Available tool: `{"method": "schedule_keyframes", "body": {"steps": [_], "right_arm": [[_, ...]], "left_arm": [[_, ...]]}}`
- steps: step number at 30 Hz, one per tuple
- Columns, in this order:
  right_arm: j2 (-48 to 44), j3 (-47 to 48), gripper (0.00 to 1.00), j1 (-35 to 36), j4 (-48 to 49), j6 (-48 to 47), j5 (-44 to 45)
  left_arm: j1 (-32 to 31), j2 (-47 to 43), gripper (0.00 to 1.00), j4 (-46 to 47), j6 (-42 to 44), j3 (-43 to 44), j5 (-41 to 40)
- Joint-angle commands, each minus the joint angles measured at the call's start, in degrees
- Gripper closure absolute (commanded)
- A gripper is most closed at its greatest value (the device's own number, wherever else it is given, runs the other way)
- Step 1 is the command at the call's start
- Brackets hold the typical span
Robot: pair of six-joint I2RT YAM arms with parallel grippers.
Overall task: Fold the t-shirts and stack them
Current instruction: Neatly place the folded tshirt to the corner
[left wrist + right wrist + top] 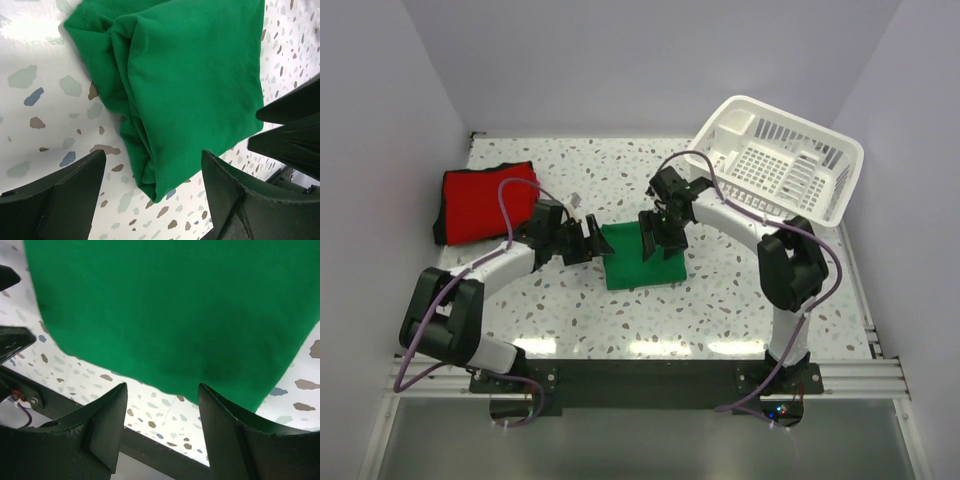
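Observation:
The left gripper's open fingers are still above the left edge of the green shirt with no cloth between them, so the left gripper will next move down and toward the green shirt (190,85), onto the middle of its folded edge.
A bright green t-shirt (640,258) lies folded into a small rectangle mid-table. A red t-shirt (485,203) lies folded at the back left. My left gripper (592,240) is at the green shirt's left edge. In the left wrist view it (155,165) stands open, and the folded corner of the green shirt (190,85) lies loose on the table below its jaws. My right gripper (658,238) hovers over the shirt's upper right part. In the right wrist view it (162,390) is open just off the hem of the green shirt (175,310), with nothing between its fingers.
A white slatted basket (780,160) stands tilted at the back right corner. White walls close the table on the left, back and right. A black rail (640,375) runs along the near edge. The right gripper's fingers (290,130) show at the right of the left wrist view.

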Motion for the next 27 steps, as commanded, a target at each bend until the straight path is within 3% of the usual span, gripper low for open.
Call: {"method": "schedule_keyframes", "body": {"steps": [1, 9, 27], "right_arm": [[1.5, -1.7, 0.38, 0.8, 4.0, 0.9, -1.2], [7.2, -5.9, 0.39, 1.1, 5.4, 0.7, -1.0], [8.1, -4.5, 0.39, 1.1, 4.4, 0.3, -1.1]], "left_arm": [[0.4, -1.1, 0.18, 10.6, -2.3, -2.9, 3.2], [0.4, 2.9, 0.18, 17.7, -4.9, -6.5, 3.8], [0.4, 12.6, 0.18, 26.1, -7.1, -8.7, 2.8]]}}
